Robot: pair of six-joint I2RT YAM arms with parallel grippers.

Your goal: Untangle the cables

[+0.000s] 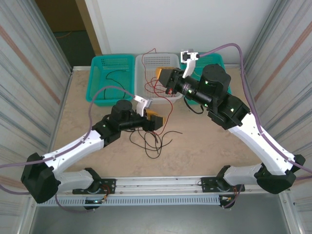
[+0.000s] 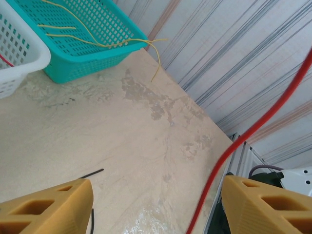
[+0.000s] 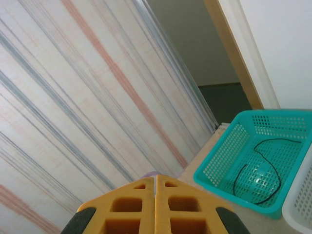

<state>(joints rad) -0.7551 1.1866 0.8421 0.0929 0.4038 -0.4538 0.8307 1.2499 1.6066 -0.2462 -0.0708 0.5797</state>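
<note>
The robot's left gripper needs to shift sideways next toward that slanted red cable (image 1: 169,117) (image 2: 206,187) and close on it, as the red cable rises between its open fingers but nearer to one.
Several black cables (image 1: 153,141) and a red cable (image 1: 171,105) lie tangled on the table in front of my left gripper (image 1: 157,121). That gripper (image 2: 156,190) is open; the red cable (image 2: 253,129) rises slanted and curved between its fingers, close to the right one. A black cable end (image 2: 92,173) lies by the left finger. My right gripper (image 1: 160,75) hovers over the white basket (image 1: 161,61). Its fingers (image 3: 156,178) are pressed together, and the red cable hangs down from under them. More red cable (image 1: 146,68) loops in the white basket.
The left teal basket (image 1: 97,95) holds one black cable (image 3: 253,175). The right teal basket (image 2: 73,68) holds pale yellow cables (image 2: 92,39), one end trailing over its rim. Corrugated walls close both sides. A metal rail runs along the near table edge.
</note>
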